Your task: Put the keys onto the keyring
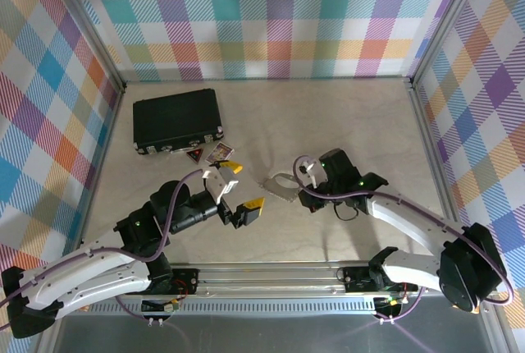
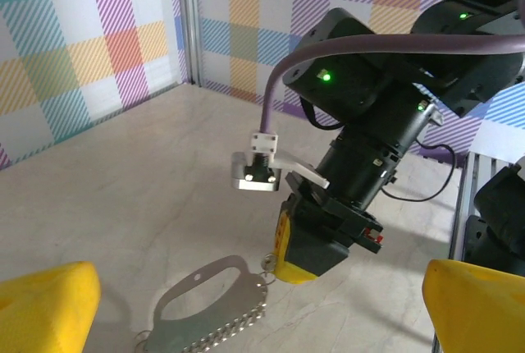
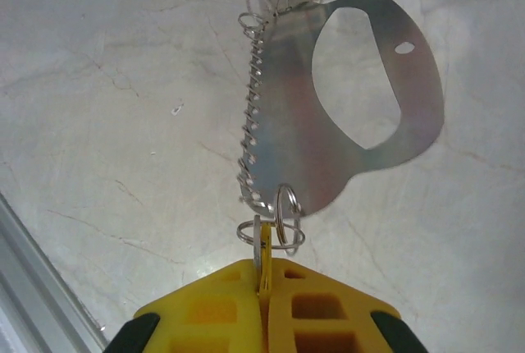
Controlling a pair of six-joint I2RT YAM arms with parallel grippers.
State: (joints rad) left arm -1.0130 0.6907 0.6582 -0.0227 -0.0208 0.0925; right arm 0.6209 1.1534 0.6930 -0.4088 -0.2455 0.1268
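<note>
The split rings that the key (image 3: 264,248) reaches into are just past my right gripper's fingers. My right gripper will go down toward the tabletop next and let go of the key.
The keyring (image 1: 281,186), a flat silver D-shaped loop with a spiral fringe, lies on the table at mid-centre. In the right wrist view the keyring (image 3: 303,135) has small split rings (image 3: 285,220) at its near corner. My right gripper (image 3: 262,304) is shut on a key (image 3: 264,248) tag, held edge-on, a thin yellow and silver sliver that reaches into those rings. From the left wrist view the right gripper (image 2: 297,264) touches the keyring (image 2: 209,308) at its end. My left gripper (image 1: 243,185) stands open just left of the keyring, with nothing between its fingers (image 2: 45,308).
A black rectangular case (image 1: 176,120) lies at the back left, with small cards (image 1: 215,153) beside its front edge. Checked walls enclose the table on three sides. A metal rail (image 1: 271,275) runs along the near edge.
</note>
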